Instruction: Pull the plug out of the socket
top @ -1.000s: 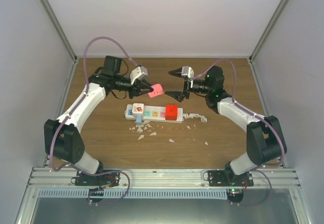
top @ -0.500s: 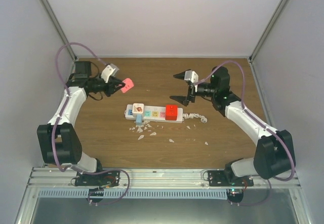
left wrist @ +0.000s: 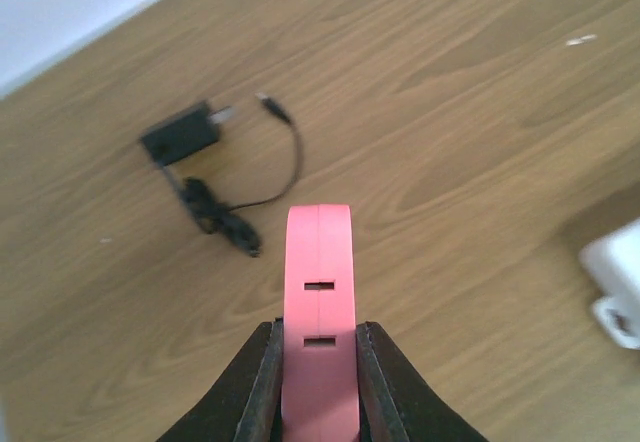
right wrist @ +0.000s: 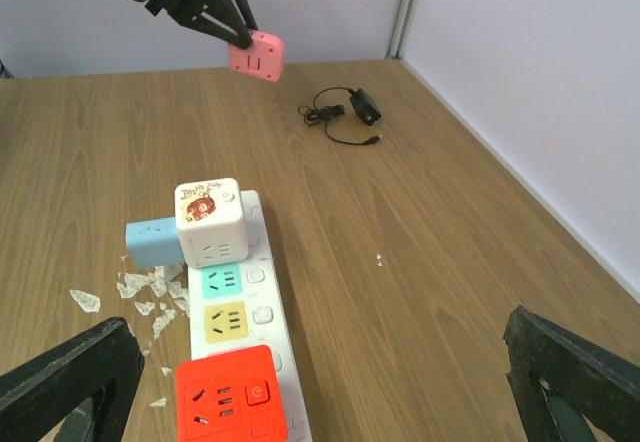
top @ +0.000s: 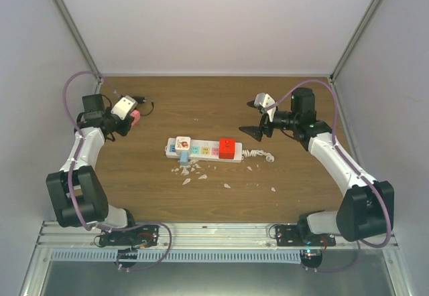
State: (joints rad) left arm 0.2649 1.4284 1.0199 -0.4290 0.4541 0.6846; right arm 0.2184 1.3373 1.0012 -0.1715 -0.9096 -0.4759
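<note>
The bare wood (left wrist: 132, 220) beside the black adapter is open for letting go of the pink plug, so my left gripper will next go down to the left in the top view, onto that spot.
The white power strip (top: 204, 151) lies mid-table with pastel squares on its face. A red adapter (top: 227, 148), a white cube adapter (top: 182, 144) and a blue plug (top: 183, 156) sit on it. My left gripper (top: 129, 117) is at the far left, well away from the strip, shut on a pink plug (top: 135, 116). In the left wrist view the pink plug (left wrist: 319, 292) is clamped between the fingers above bare wood. My right gripper (top: 258, 118) is open and empty, raised behind and to the right of the strip (right wrist: 265, 292).
A black adapter with a thin cord (top: 143, 100) lies near the back left, just beyond the pink plug. White chips (top: 191, 172) are scattered in front of the strip. The strip's coiled cord (top: 258, 154) lies at its right end.
My left arm has swung left and back, carrying the pink plug far from the strip. My right gripper has drawn back to the right, still open.
</note>
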